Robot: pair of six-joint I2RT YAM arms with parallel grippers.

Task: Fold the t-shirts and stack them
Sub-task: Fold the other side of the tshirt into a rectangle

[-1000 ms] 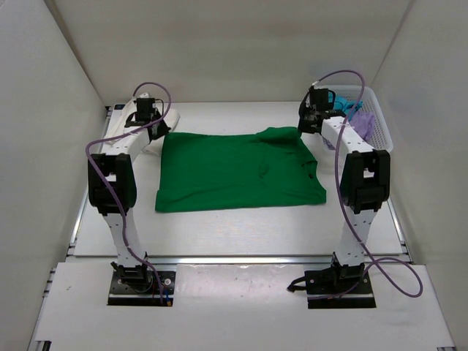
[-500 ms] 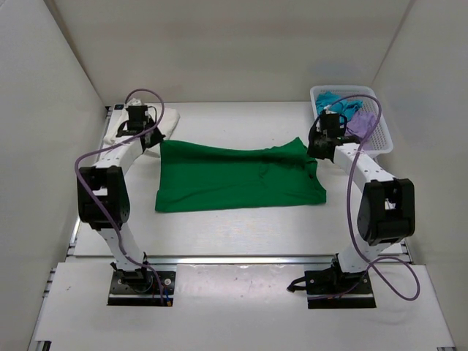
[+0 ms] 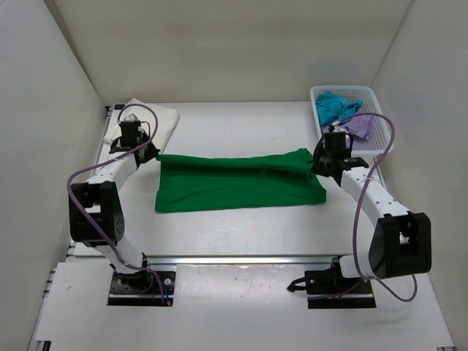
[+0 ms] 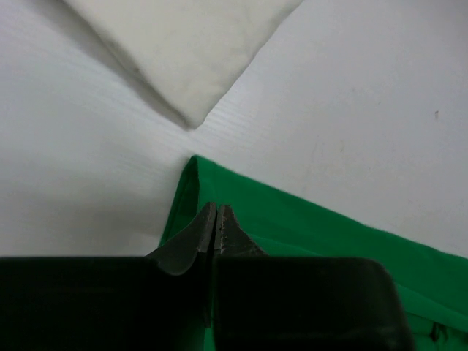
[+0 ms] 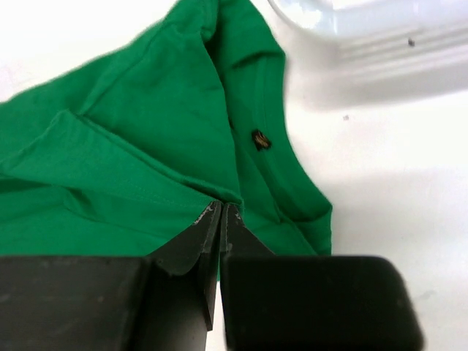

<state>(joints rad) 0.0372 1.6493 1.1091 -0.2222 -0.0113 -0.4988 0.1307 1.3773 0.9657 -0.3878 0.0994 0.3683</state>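
Note:
My left gripper holds the t-shirt's corner, and the t-shirt's far edge hangs lifted over the flat green layer point(image 3: 169, 178). Next it will pull the corner back and down onto that flat layer and let go.
The bright green t-shirt point(image 3: 238, 183) lies mid-table, its far edge lifted and drawn toward the front. My left gripper point(image 3: 150, 154) is shut on its far left corner point(image 4: 191, 191). My right gripper point(image 3: 316, 162) is shut on its far right edge point(image 5: 219, 191). The green cloth fills part of the right wrist view point(image 5: 131, 153). A folded cream-white t-shirt point(image 3: 146, 118) lies at the far left and shows in the left wrist view point(image 4: 183, 44). A teal t-shirt point(image 3: 333, 104) and a lilac t-shirt point(image 3: 360, 125) lie crumpled in the basket.
The white lattice basket point(image 3: 380, 121) stands at the far right, its rim in the right wrist view point(image 5: 365, 29). White walls close the sides and back. Bare white table point(image 3: 241, 230) lies in front of the green shirt.
Both grippers have moved toward the front with the green shirt's far edge, folding it over the rest. The basket's teal and lilac shirts have come into clear view.

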